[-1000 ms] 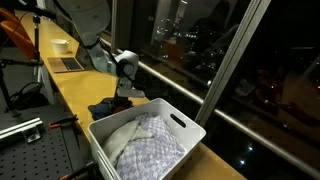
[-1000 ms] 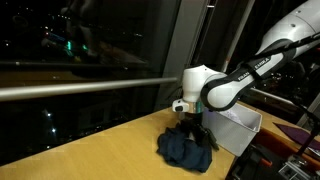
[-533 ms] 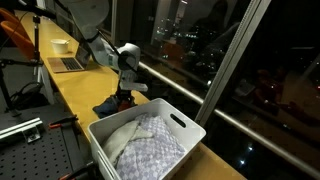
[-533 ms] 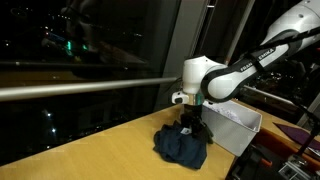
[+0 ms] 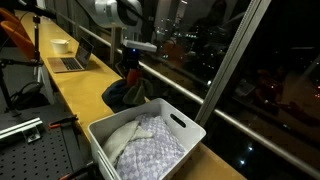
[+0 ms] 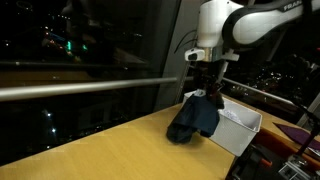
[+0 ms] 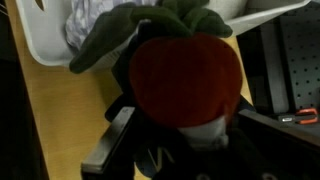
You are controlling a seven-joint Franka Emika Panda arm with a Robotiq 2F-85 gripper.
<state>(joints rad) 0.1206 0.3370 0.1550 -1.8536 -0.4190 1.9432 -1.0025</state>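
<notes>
My gripper lifts up and carries the garment over the open white basket to release it next, since the garment hangs outside and below the basket's rim.
My gripper (image 5: 130,66) is shut on a green and dark blue cloth with a red part (image 5: 126,92) and holds it hanging in the air above the wooden counter (image 5: 75,95). In an exterior view the cloth (image 6: 194,117) dangles just beside the white basket (image 6: 238,128). In the wrist view the round red part and the green (image 7: 187,80) and dark blue cloth cover the middle of the picture, with the basket and counter showing around them. The white laundry basket (image 5: 175,121) holds a pale checked cloth (image 5: 148,142) and stands right beside the hanging cloth.
A laptop (image 5: 70,62) and a white bowl (image 5: 61,45) sit farther along the counter. A dark window with a metal rail (image 6: 90,88) runs along the counter's far side. A perforated metal plate (image 5: 30,150) lies beside the counter.
The gripper has risen from the counter with the cloth, lifting it clear of the surface and bringing it nearer the basket.
</notes>
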